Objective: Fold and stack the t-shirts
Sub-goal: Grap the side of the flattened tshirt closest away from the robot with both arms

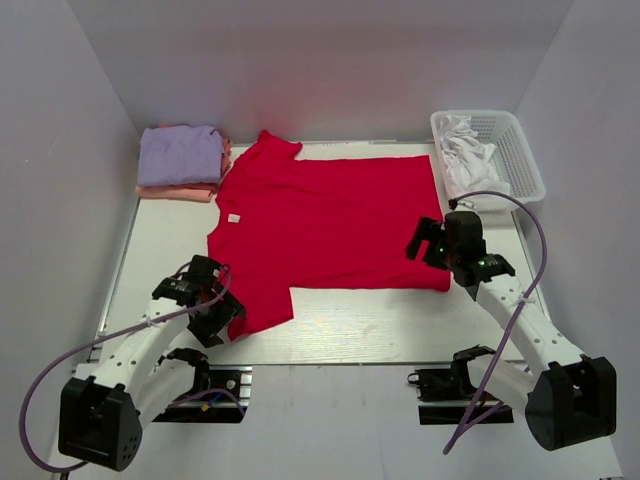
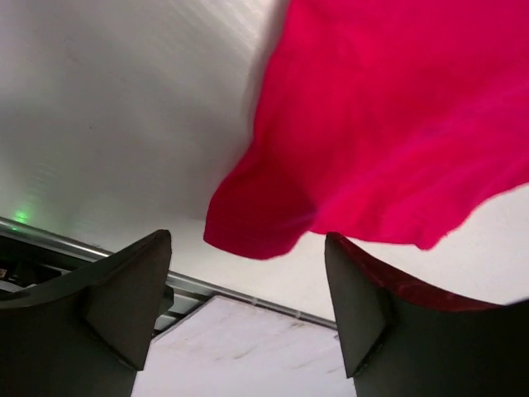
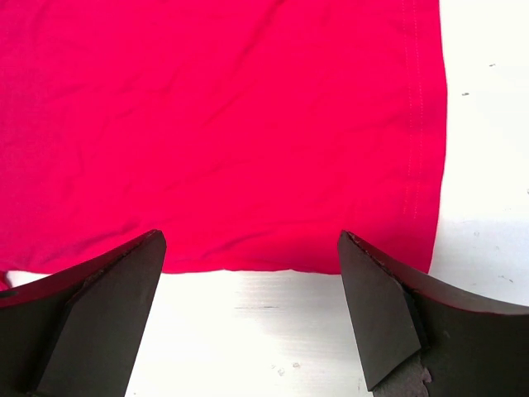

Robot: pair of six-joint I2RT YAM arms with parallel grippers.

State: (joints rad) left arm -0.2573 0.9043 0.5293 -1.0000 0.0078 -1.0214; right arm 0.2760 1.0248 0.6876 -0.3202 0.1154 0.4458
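Note:
I need to move my right gripper down and back next, to the right in the wrist view, onto the red t-shirt's near hem corner [image 1: 445, 286] [image 3: 418, 254], because the hem corner is outside my fingers.
A large red t-shirt [image 1: 330, 220] lies spread flat on the table, collar to the left. My left gripper [image 1: 222, 312] is at its near-left sleeve. In the left wrist view the jaws [image 2: 248, 306] stand open, with the sleeve's tip [image 2: 256, 227] just beyond the fingertips and nothing between them. My right gripper [image 1: 428, 246] sits at the near-right hem corner, open. The red hem [image 3: 248, 248] lies just ahead of its fingertips [image 3: 252, 306]. A folded lavender t-shirt [image 1: 180, 153] rests on a salmon-pink one [image 1: 175, 191] at the back left.
A white lattice basket [image 1: 520, 150] with white cloth [image 1: 465, 150] inside stands at the back right, close behind the right arm. A metal rail [image 2: 207, 289] runs along the table's near edge below the left gripper. Grey walls close in both sides.

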